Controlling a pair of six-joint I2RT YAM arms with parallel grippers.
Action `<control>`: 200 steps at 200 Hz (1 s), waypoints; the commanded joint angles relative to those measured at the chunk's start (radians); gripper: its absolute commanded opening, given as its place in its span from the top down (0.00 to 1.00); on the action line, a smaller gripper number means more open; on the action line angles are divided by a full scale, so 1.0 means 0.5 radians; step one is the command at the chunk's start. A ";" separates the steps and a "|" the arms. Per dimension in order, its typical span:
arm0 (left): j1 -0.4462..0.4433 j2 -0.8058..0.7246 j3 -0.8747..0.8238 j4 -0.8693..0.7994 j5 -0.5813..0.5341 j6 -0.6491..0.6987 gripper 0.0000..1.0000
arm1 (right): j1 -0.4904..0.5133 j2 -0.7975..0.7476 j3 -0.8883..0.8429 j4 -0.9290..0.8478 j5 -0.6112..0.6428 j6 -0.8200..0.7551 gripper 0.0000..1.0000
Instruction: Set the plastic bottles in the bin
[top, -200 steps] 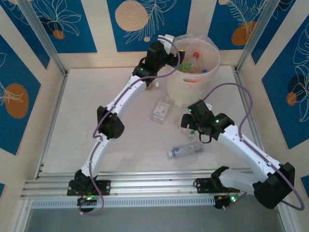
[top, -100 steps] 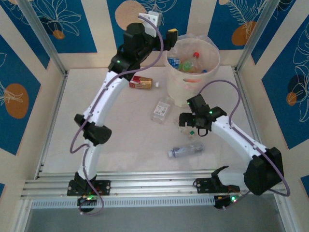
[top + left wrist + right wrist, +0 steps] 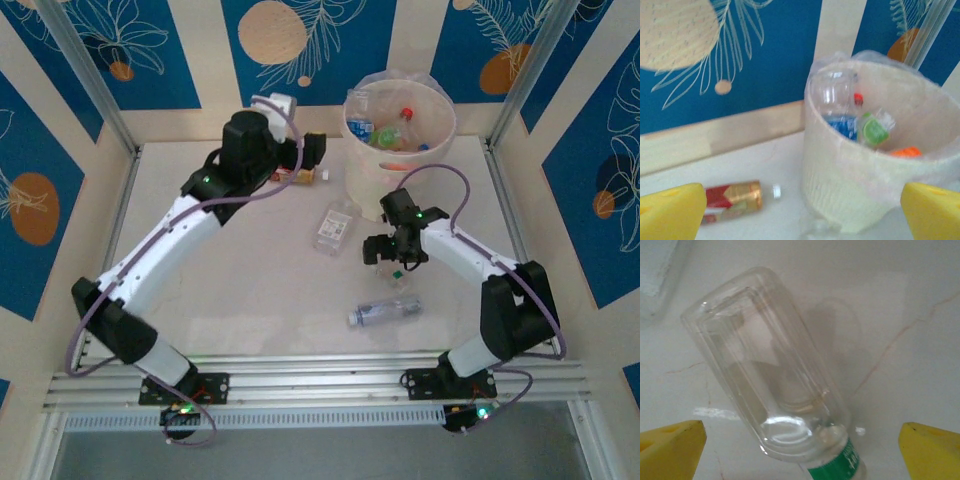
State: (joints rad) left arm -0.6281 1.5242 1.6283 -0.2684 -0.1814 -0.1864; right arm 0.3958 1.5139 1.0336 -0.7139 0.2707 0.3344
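Observation:
My right gripper should next turn in line with the clear bottle and go down until its yellow fingers are on both sides of the bottle's body, because the bottle lies slanted between them.
The bin stands at the back of the table with several bottles inside; the left wrist view shows blue, green and orange labels in the bin. My left gripper hangs open and empty just left of it, above a red-and-gold labelled bottle that lies on its side. My right gripper is open low over the table. A clear bottle with a green label lies between its yellow fingers, apart from them. A squashed clear bottle and another bottle lie mid-table.
Aluminium posts and blue patterned wall panels close in the table on three sides. A metal rail runs along the near edge by the arm bases. The bin's bag liner sticks up above its rim.
My left arm has pulled back from over the bin, swinging left and up, its gripper open and empty. The right gripper has edged slightly left and come down low over the table.

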 commanded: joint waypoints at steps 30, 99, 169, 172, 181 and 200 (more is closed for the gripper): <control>0.017 -0.328 -0.422 0.113 -0.172 -0.164 0.00 | 0.000 0.217 0.100 -0.013 -0.055 -0.129 0.01; 0.024 -0.493 -0.618 0.032 -0.325 -0.208 0.00 | 0.024 0.519 0.237 0.025 0.024 -0.215 0.03; 0.045 -0.544 -0.662 0.014 -0.416 -0.219 0.00 | 0.067 0.699 0.406 -0.028 0.126 -0.347 0.27; 0.044 -0.544 -0.662 0.015 -0.415 -0.219 0.01 | 0.070 0.702 0.411 -0.035 0.133 -0.350 0.28; 0.049 -0.553 -0.664 0.010 -0.417 -0.220 0.00 | 0.081 0.701 0.423 -0.052 0.154 -0.354 0.32; 0.053 -0.569 -0.672 0.013 -0.420 -0.217 0.01 | 0.109 0.655 0.417 -0.076 0.195 -0.348 0.38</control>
State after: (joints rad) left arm -0.6174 1.2709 1.2976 -0.2546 -0.3679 -0.2832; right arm 0.4335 1.8538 1.2156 -0.7124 0.3302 0.1764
